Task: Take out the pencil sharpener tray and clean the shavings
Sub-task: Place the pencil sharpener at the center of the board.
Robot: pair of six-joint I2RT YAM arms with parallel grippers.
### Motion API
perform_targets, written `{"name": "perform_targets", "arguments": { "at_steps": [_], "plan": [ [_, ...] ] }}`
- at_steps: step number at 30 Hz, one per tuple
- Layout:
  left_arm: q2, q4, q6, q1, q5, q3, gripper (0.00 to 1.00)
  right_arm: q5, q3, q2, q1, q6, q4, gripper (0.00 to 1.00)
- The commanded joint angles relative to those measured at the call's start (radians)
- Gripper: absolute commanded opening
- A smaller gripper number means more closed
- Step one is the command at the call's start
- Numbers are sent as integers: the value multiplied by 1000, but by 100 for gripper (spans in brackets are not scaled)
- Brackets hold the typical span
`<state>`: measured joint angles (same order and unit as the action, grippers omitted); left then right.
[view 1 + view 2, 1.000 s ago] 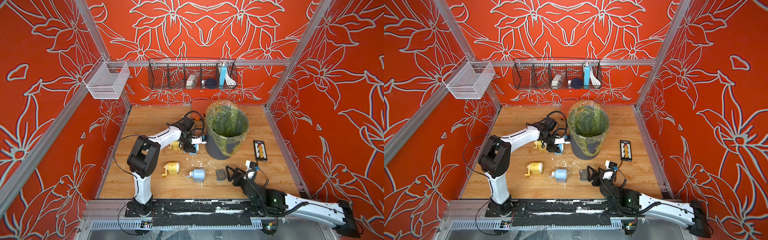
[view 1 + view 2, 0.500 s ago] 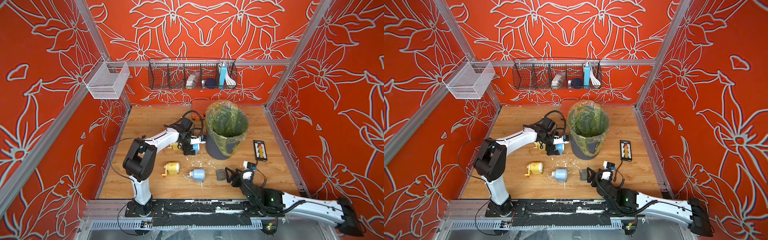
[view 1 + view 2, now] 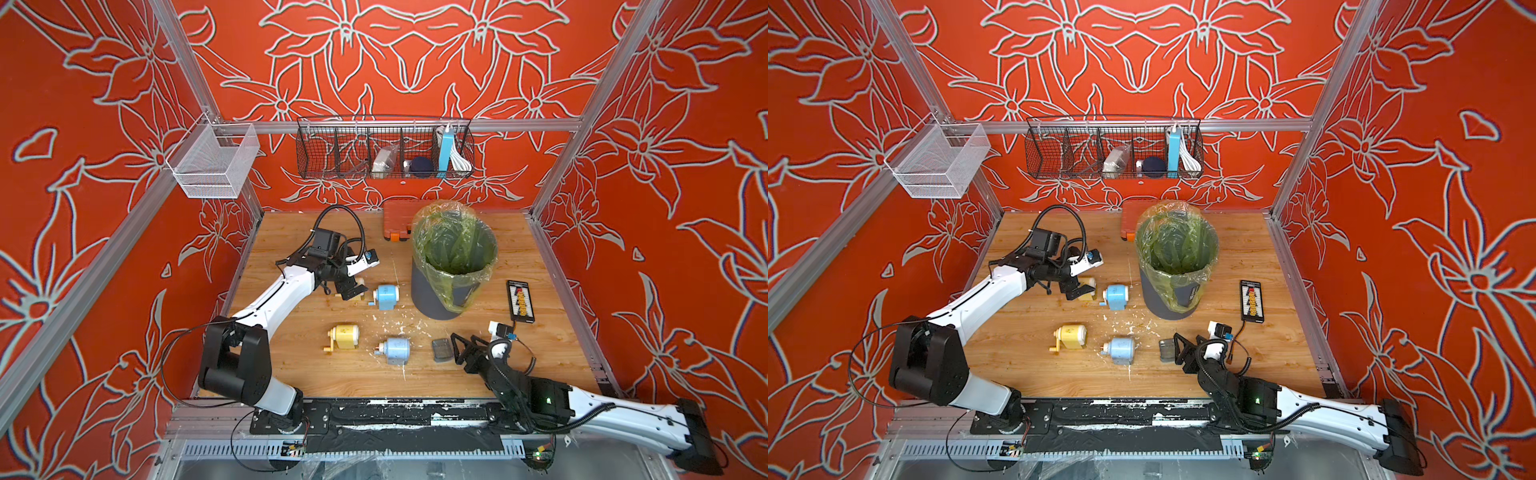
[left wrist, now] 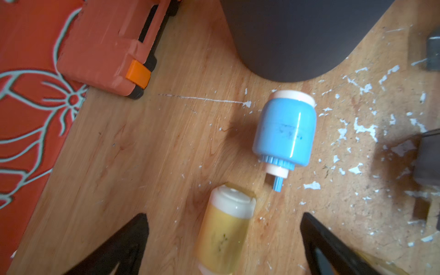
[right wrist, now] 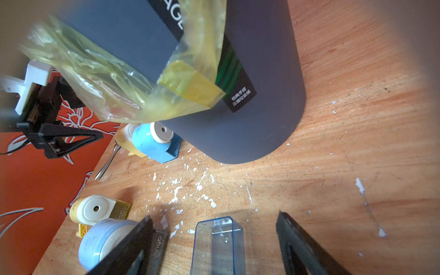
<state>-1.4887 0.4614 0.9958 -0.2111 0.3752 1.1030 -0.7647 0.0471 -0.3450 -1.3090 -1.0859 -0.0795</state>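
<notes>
My left gripper comes down onto the yellow sharpener below next, open fingers astride its yellow body (image 3: 1088, 293) (image 4: 224, 236), and closes, as bare wood lies along both sides of the sharpener.
The pencil sharpener tray (image 5: 219, 245), a small clear box with a blue rim, lies on the wood between the spread fingers of my right gripper (image 5: 214, 215). The fingers do not touch it. In both top views the tray (image 3: 441, 350) shows grey, just left of the right gripper (image 3: 463, 353). White scuffs and chipped spots mark the table in front of the bin (image 3: 453, 257). My left gripper (image 4: 224, 215) is open over a yellow sharpener (image 4: 223, 233) lying on its side. A blue sharpener (image 4: 285, 131) lies just beyond it.
A second yellow sharpener (image 3: 345, 336) and a pale blue one (image 3: 397, 350) lie near the front. An orange case (image 3: 397, 224) sits at the back and a black card (image 3: 519, 301) at the right. A dark smoky piece (image 5: 157, 247) lies by one right finger.
My left gripper has opened and drawn back to the left, away from the blue sharpener by the bin. The right gripper has hardly moved and stays at the tray.
</notes>
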Motion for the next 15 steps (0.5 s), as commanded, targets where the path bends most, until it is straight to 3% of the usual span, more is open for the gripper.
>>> {"name": "perform_targets", "arguments": {
  "at_steps": [1,5,15],
  "plan": [
    [10,24,69,15,-56,-25,95,13,-39,19,2,28,-113,83],
    [-20,46,48,42,-57,10,85,21,-38,65,3,48,-143,83],
    [-141,98,98,42,-78,54,79,24,-35,272,3,46,-329,82]
  ]
}}
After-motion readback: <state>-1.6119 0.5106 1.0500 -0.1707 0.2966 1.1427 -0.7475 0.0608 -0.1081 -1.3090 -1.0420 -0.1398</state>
